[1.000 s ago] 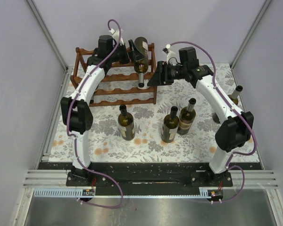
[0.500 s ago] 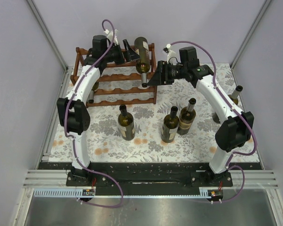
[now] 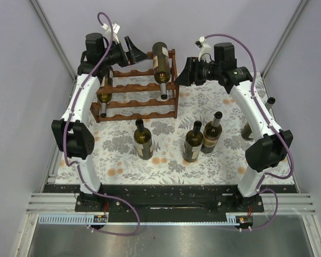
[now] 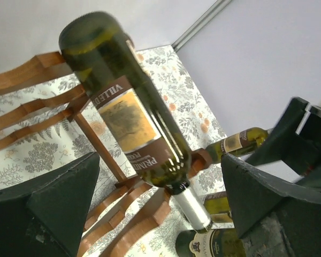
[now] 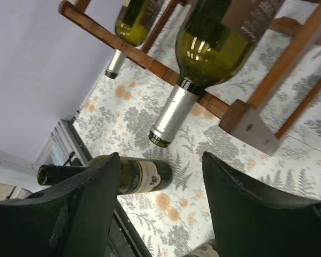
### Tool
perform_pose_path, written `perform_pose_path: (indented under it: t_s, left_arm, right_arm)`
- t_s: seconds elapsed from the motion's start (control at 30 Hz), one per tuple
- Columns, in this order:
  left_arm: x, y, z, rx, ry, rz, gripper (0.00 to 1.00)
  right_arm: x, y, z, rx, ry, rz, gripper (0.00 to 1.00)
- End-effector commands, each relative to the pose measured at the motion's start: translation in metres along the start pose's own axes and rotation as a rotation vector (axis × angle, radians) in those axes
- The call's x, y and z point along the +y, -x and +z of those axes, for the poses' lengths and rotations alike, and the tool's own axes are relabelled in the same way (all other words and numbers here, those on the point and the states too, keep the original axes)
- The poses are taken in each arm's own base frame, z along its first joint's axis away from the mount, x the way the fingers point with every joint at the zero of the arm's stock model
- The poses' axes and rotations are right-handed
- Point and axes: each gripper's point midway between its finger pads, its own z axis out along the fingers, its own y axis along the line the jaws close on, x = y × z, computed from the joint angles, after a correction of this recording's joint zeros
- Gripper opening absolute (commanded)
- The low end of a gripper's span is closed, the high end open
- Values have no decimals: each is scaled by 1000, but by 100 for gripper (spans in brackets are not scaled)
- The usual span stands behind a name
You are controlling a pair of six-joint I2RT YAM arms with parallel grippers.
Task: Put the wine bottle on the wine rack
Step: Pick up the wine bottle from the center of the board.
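Note:
I should next pull my left gripper back clear of the rack to the unracked bottle nearest the rack, below and back, and lower onto its dark neck (image 3: 139, 125).
The wine bottle (image 3: 160, 60) lies on the top tier of the reddish-brown wine rack (image 3: 135, 101), its silver-capped neck (image 3: 163, 92) sticking out over the front rail. In the left wrist view the bottle (image 4: 134, 115) rests across the rack's rails (image 4: 37, 72). My left gripper (image 3: 132, 52) hangs open just left of it, touching nothing. My right gripper (image 3: 188, 72) is open to the right of the neck, apart from it. The right wrist view shows the bottle's shoulder (image 5: 214, 45) and neck (image 5: 170, 116) above the empty gap of that gripper (image 5: 160, 214).
A second bottle (image 3: 104, 92) lies in the rack's left side. Three bottles (image 3: 143, 140) (image 3: 193, 142) (image 3: 212, 133) stand on the floral mat in front, and another (image 3: 261, 113) stands by the right arm. Walls close in on both sides.
The left arm has swung left and back, away from the bottle. The right gripper has drawn back to the right of the neck and opened wider. The bottle stays on the rack.

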Motion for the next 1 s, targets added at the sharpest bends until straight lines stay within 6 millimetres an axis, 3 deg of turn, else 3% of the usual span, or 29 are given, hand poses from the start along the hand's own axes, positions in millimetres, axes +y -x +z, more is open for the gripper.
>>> perform_pose_path:
  t_s: [0.0,0.17,0.33,0.53,0.7,0.83,0.97]
  left_arm:
    - [-51,38,-51,-87,-91,140,99]
    - [-47,54,-95,-129,22,189,99]
    - [-51,53,-132,-138,128,300,99]
    - [-76,43,-175,-114,217,463,99]
    - [-111,9,-210,-73,183,641,99]
    - [-136,-51,-221,68,58,693,99]
    - [-145,-109,-222,243,16,809,99]
  right_arm:
    - [-1,38,-30,-98,-123,-143,71]
    - [-18,59,-58,-140,-304,-280,75]
    - [-11,76,-88,-196,-378,-396,78]
    - [-1,52,-109,-94,-381,-450,81]
    - [8,32,-124,-90,-373,-474,85]
    - [14,27,-136,-134,-391,-494,99]
    - [21,21,-140,-144,-369,-479,99]
